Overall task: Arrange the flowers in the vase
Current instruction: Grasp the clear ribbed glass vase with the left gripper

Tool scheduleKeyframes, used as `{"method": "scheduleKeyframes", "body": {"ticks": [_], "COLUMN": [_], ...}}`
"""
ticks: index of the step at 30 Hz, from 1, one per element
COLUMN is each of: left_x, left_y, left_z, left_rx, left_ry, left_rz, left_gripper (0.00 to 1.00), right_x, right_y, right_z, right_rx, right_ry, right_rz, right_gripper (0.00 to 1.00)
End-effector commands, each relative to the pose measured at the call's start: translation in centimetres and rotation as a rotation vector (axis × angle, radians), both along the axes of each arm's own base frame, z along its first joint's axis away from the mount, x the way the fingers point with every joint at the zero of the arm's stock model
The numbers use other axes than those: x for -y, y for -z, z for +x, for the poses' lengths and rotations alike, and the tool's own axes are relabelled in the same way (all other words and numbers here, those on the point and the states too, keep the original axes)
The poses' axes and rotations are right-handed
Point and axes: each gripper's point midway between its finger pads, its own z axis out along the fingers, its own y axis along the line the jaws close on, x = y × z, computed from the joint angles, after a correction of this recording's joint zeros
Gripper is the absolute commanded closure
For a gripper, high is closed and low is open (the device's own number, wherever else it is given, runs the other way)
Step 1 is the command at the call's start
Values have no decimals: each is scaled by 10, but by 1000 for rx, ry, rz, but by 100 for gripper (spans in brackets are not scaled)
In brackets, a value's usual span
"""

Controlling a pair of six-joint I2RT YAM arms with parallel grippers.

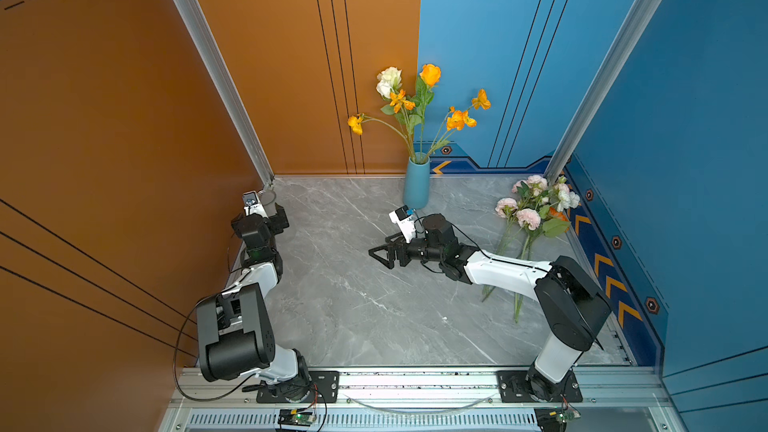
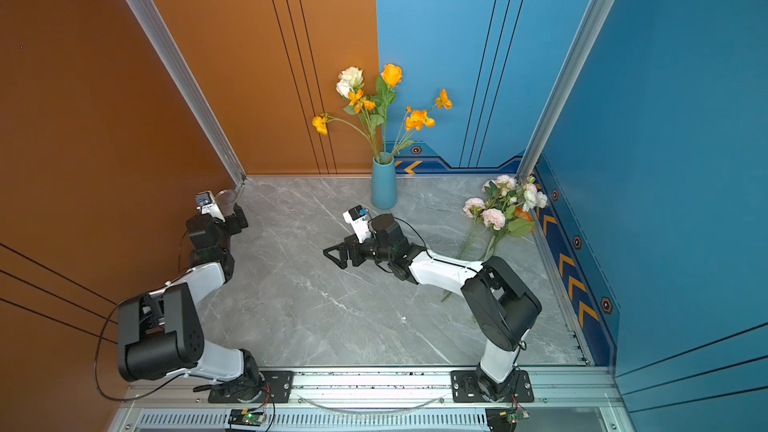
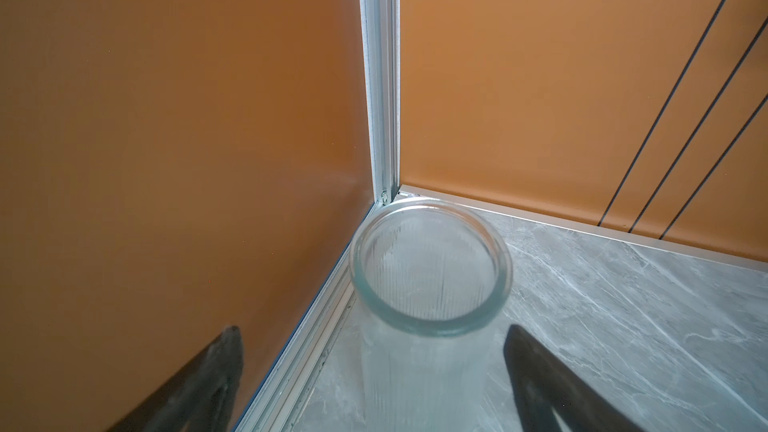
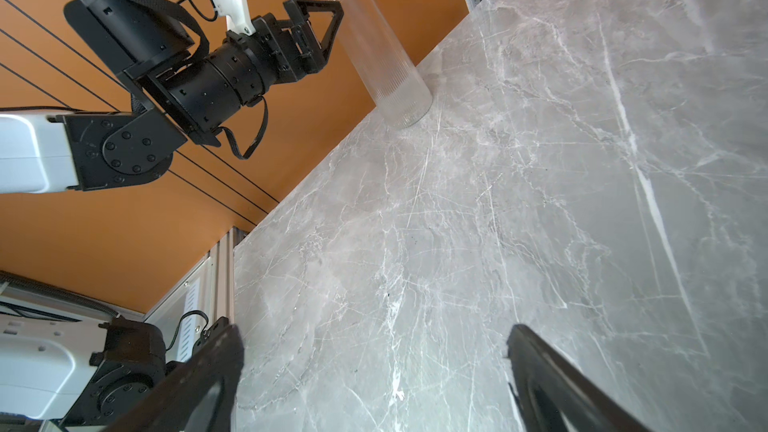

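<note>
The vase still stands ahead between the open fingers of my left gripper, so the gripper will next reach outward around the vase's upper side below the vase's rim (image 1: 270, 207) (image 3: 428, 364) and close.
A loose bunch of flowers (image 1: 534, 209) (image 2: 498, 209) with pale pink, white and orange blossoms lies on the table at the right; its stems run under my right arm. An empty clear ribbed glass vase (image 3: 428, 367) (image 4: 386, 60) stands upright in the back left corner. My left gripper (image 3: 374, 330) (image 1: 272, 207) is open, with a finger on each side of the glass and a gap to both. My right gripper (image 4: 374, 338) (image 1: 380, 249) is open over the bare middle of the table, holding nothing.
A blue vase (image 1: 415, 184) (image 2: 383, 184) at the back middle holds orange and white flowers (image 1: 415, 105). Orange walls close the left and back left, blue walls the back right and right. An aluminium rail (image 1: 415, 384) with both arm bases runs along the front.
</note>
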Motion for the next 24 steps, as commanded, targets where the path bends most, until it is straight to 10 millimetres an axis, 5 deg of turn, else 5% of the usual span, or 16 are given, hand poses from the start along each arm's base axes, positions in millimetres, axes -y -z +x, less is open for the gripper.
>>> {"method": "scheduleKeyframes", "body": {"ticks": [1,24], "left_x": [-1,-10], "left_y": [-6,22], "left_z": [12,55], "left_rx": [11,-2], "left_ry": [38,115], "left_rz": [28,11], "left_gripper": [2,0], "right_x": [-5,0], "right_y": [-12,8], "right_z": [5,17], "right_rx": [11,-49], "right_ry": [-17,-19], "right_rz": [41,5], "right_gripper": [0,0]}}
